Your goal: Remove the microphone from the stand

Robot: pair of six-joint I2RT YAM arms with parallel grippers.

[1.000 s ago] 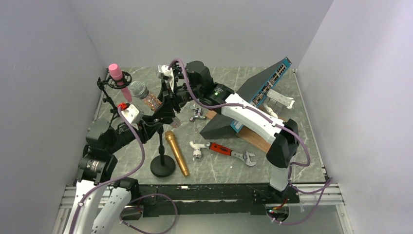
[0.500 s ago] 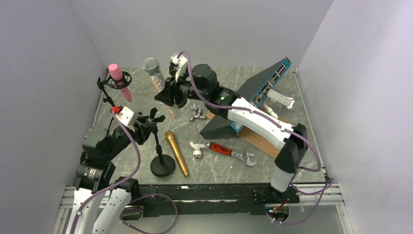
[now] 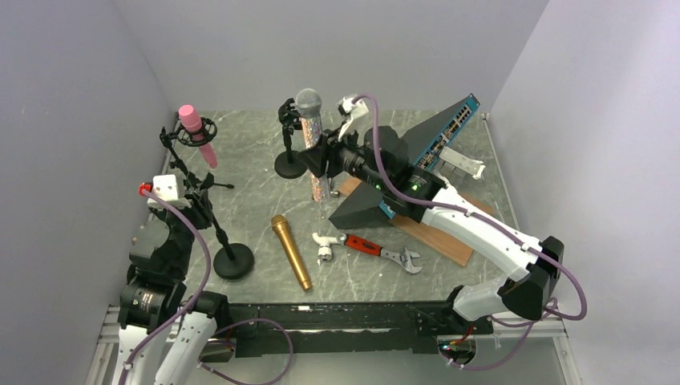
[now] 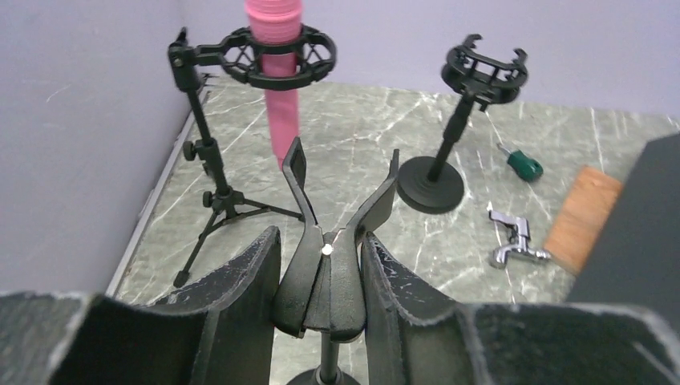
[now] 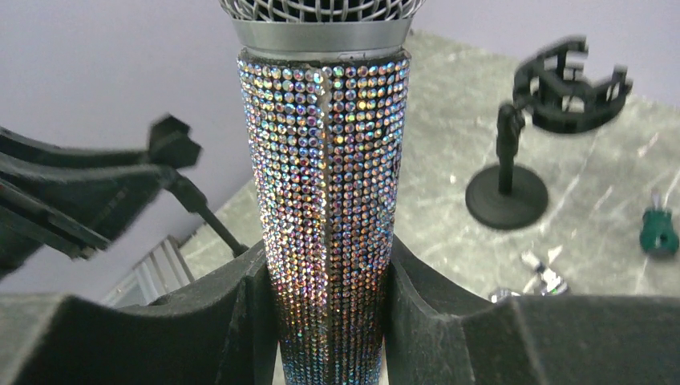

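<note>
The bare tabletop (image 3: 318, 271) beside the gold microphone is below and back, so my right gripper will next lower back to that spot, tilt the microphone flat and release it.
The microphone (image 3: 309, 120), rhinestone-covered with a silver mesh head, stands upright in the air at the back middle of the table. My right gripper (image 3: 321, 157) is shut on its body; in the right wrist view both fingers press the sparkling shaft (image 5: 329, 200) around the gripper (image 5: 327, 257). The stand (image 3: 233, 262), black with a round base, sits at the near left, apart from the microphone. Its empty clip (image 4: 337, 265) is squeezed between the fingers of my left gripper (image 4: 321, 241), which shows from above at the pole's top (image 3: 200, 194).
A pink microphone (image 3: 192, 120) hangs in a shock mount on a tripod at the far left. An empty shock-mount stand (image 3: 289, 164) is right beside the held microphone. A gold microphone (image 3: 290, 251), a red-handled wrench (image 3: 383, 250), a white fitting (image 3: 323, 243) and a tilted network switch (image 3: 417, 160) lie nearby.
My right gripper lifted the rhinestone microphone out of the clip and carried it right and back, turning it upright. My left gripper drew the stand toward the near left.
</note>
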